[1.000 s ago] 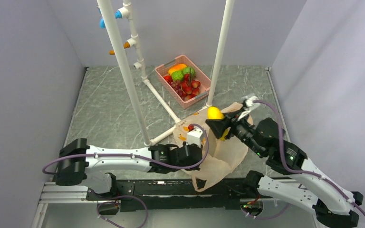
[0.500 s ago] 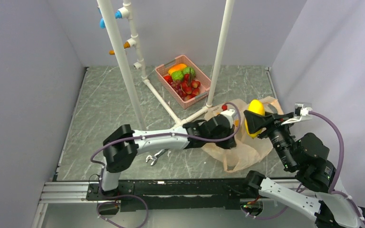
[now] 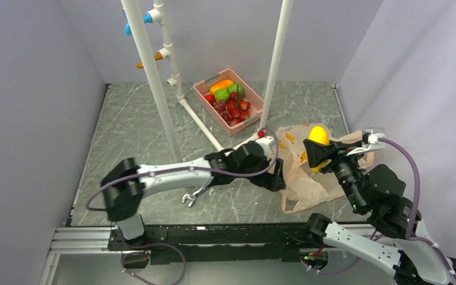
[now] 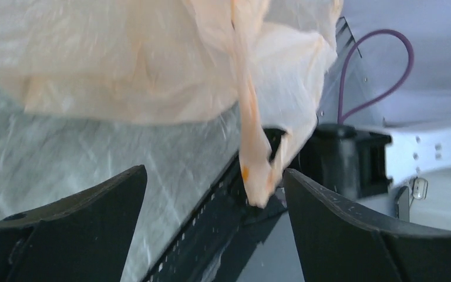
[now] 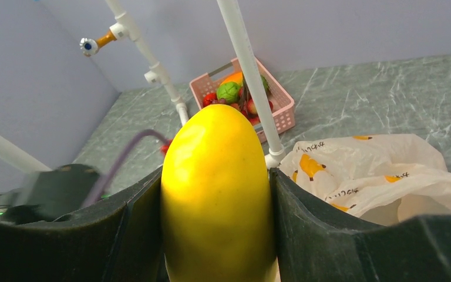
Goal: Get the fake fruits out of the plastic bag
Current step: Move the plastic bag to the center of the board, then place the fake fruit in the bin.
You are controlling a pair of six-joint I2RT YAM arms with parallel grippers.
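Observation:
My right gripper swings outward and to the left in the top view over the pink basket's near end (image 3: 236, 119) (image 5: 253, 119) next. It then releases the fruit, as others lie inside.
A smooth yellow oval fake fruit (image 3: 318, 133) is pinched upright between the fingers of my right gripper (image 3: 317, 153), held above the plastic bag (image 3: 309, 175). The right wrist view shows the fruit (image 5: 217, 188) filling the gap between both black fingers (image 5: 135, 223). The peach-beige bag (image 5: 364, 170) lies crumpled at the right of the table. My left gripper (image 3: 278, 180) sits at the bag's left edge with its jaws wide apart. A hanging strip of bag (image 4: 252, 158) dangles between them, close to the right finger and not pinched.
A pink slotted basket (image 3: 255, 122) at the back holds red grapes, a green fruit and an orange one. A white pipe frame (image 3: 154, 89) stands mid-table, one post (image 3: 275, 65) just behind the bag. A small metal wrench (image 3: 193, 196) lies under the left forearm.
My left gripper has opened and let go of the bag. The bag slid to the right side of the table. My right gripper carried the yellow fruit rightward and still holds it.

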